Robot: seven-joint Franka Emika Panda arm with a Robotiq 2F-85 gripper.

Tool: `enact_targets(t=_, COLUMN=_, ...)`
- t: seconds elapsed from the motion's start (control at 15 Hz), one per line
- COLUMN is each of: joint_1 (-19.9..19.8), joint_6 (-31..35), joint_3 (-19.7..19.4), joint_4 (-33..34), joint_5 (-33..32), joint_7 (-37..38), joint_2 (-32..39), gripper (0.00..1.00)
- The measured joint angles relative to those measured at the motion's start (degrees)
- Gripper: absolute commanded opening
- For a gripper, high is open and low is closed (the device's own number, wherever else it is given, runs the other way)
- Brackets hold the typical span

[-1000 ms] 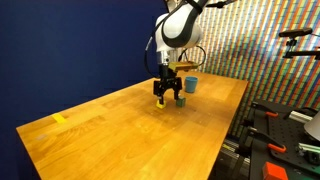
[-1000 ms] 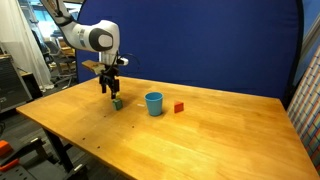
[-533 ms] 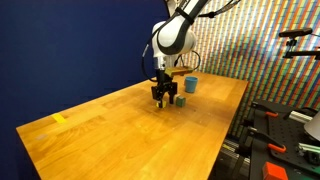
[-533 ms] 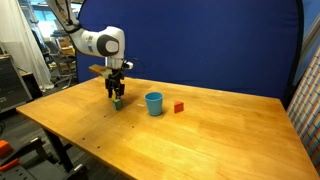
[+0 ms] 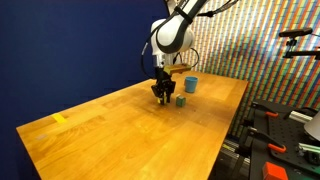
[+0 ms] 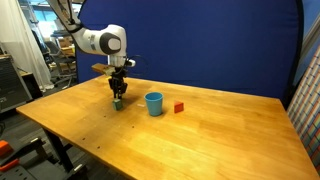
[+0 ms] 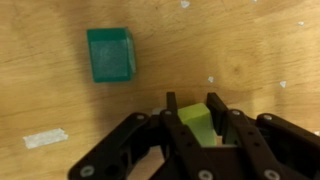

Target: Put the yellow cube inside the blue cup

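Observation:
The blue cup's rim stands higher, so next my gripper should lift up from the tabletop, then carry the yellow cube over the blue cup's opening (image 5: 191, 79) and release it.
In the wrist view the yellow cube (image 7: 197, 123) sits on the wooden table between my two black fingers, and my gripper (image 7: 194, 108) is shut on it. The dark green cube (image 7: 110, 55) lies just beside it, apart from the fingers. In both exterior views my gripper (image 5: 160, 97) (image 6: 117, 96) reaches straight down to the tabletop, and the yellow cube is hidden in only one of them. The blue cup (image 5: 190, 85) (image 6: 154, 103) stands upright a short way from the gripper, with the green cube (image 5: 180, 101) between them in an exterior view.
A small red cube (image 6: 179, 107) lies beyond the cup. A flat yellow piece (image 5: 60, 119) rests near the table's left end in the first exterior view. The wooden table (image 5: 120, 140) ends close by, with equipment (image 5: 285, 135) past its edge. A blue backdrop (image 6: 220, 45) stands behind.
The gripper has come down a little and its jaws have gone from wide open to shut on the yellow cube. The cup and the other cubes have not moved.

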Motion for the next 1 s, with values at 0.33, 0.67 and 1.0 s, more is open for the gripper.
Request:
enact_targets(t=0.33, joint_1=0.17, joint_6=0.25, joint_3=-5.49, joint_4=-3.51, joint_5=-1.85, joint_7=5.00, joint_2=-7.00, gripper=0.16)
enact_targets(t=0.67, joint_1=-0.26, joint_6=0.60, joint_3=-11.36, joint_4=-9.54, joint_5=-5.29, joint_7=12.36, joint_2=-15.16, gripper=0.15)
enact_targets(t=1.0, joint_1=-2.39, joint_6=0.99, joint_3=-13.99, joint_4=-13.87, joint_5=-7.30, joint_7=17.97, joint_2=-19.71, gripper=0.17)
